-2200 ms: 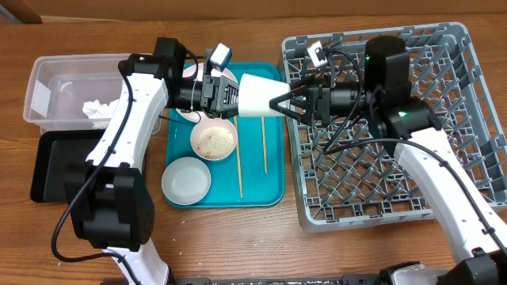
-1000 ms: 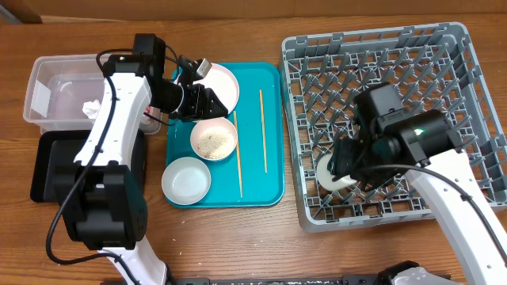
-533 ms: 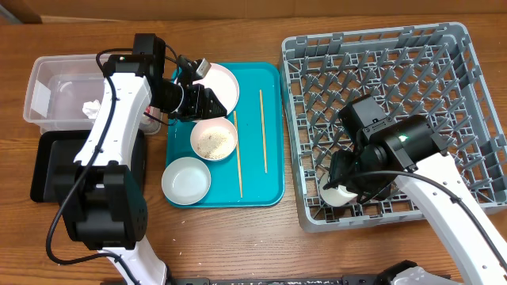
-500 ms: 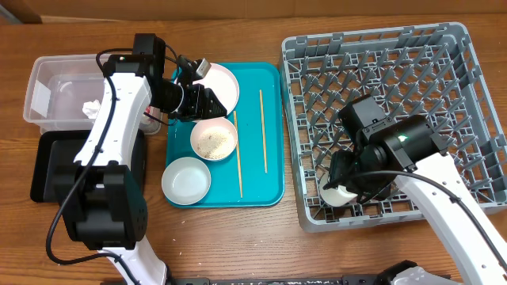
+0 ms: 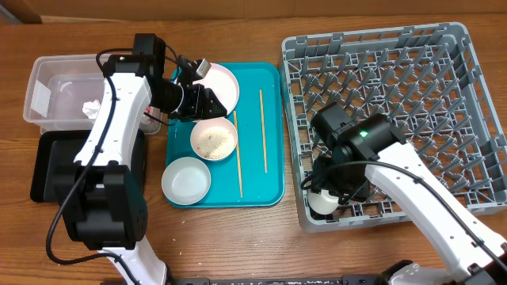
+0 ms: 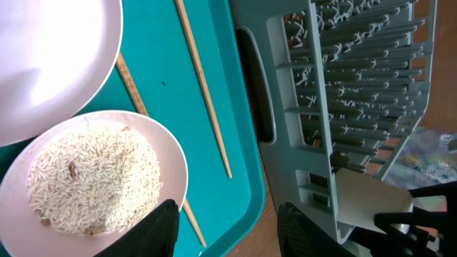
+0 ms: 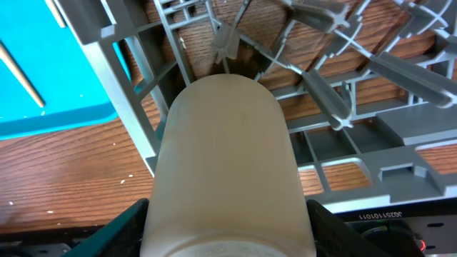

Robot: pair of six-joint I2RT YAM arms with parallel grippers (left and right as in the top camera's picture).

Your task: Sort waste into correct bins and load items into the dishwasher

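I will lower my left gripper, moving it to the right in the overhead view, onto its rim (image 5: 235, 138) (image 6: 181, 161) beside the chopsticks, because the white bowl still has rice scraps in it.
My right gripper (image 5: 326, 195) (image 7: 228, 239) is shut on the small white cup (image 5: 322, 203) (image 7: 227, 164), holding it low at the near-left corner of the grey dish rack (image 5: 396, 47) (image 7: 321, 78). My left gripper (image 5: 211, 103) (image 6: 234, 230) hovers open over the teal tray, with nothing between its fingers. Below it sit the white bowl of rice scraps (image 5: 213, 142) (image 6: 93, 175) and the white plate (image 5: 223, 85) (image 6: 50, 57). Two chopsticks (image 5: 263, 131) (image 6: 203, 93) lie on the tray. Another white bowl (image 5: 186, 180) sits at the tray's near-left end.
The teal tray (image 5: 269, 186) lies between the arms. At far left a clear tub (image 5: 47, 79) holds crumpled tissue (image 5: 93, 107), with the black tray (image 5: 47, 170) in front of it. The rack's pegs and lattice wall closely surround the cup.
The right arm has carried the cup from the rack's left middle down to its near-left corner. The left arm, which had met the right at the cup, drew back and now holds still.
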